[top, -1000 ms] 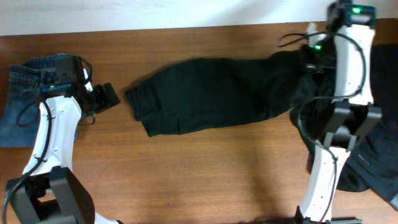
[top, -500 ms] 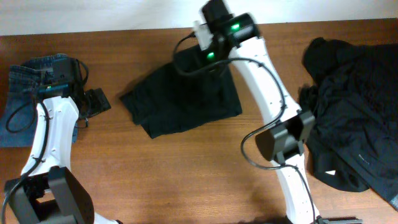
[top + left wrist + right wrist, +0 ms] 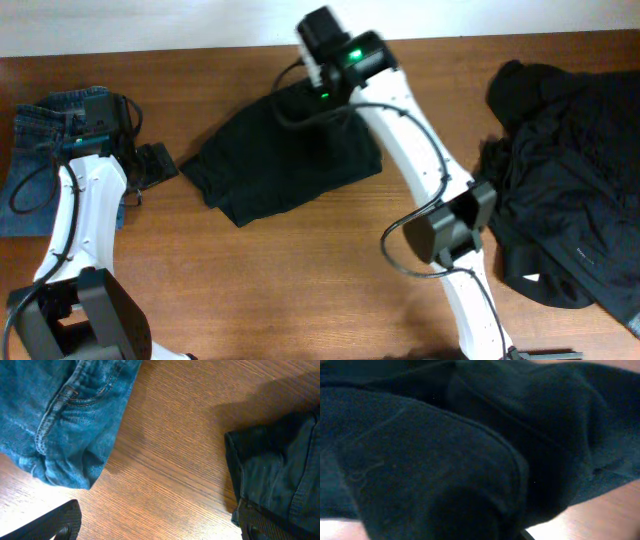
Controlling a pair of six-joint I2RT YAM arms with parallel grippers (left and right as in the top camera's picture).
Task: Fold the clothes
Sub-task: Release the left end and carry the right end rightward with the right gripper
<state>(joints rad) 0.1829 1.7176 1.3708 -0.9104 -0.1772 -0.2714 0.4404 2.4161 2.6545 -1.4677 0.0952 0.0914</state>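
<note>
The fabric in my right gripper comes toward the heap of clothes next, then goes onto the garment's jeans-side end (image 3: 224, 184) for release, as the garment lies slanted.
A black garment (image 3: 290, 165) lies folded over on itself in the middle of the wooden table. My right gripper (image 3: 305, 95) is over its far edge and appears shut on the fabric. The right wrist view is filled with this black cloth (image 3: 445, 450), which hides the fingers. Faded blue jeans (image 3: 40, 130) lie at the far left and also show in the left wrist view (image 3: 60, 410). My left gripper (image 3: 160, 162) is open and empty over bare wood (image 3: 157, 525), between the jeans and the garment's left edge (image 3: 280, 475).
A heap of more black clothes (image 3: 570, 170) covers the right end of the table (image 3: 330, 270). The right arm stretches across from its base at the front right. A white wall runs along the table's far edge.
My right gripper has swept from the far right to the centre, carrying the garment's right half over onto its left half. The garment has slid slightly left. The left arm has barely moved.
</note>
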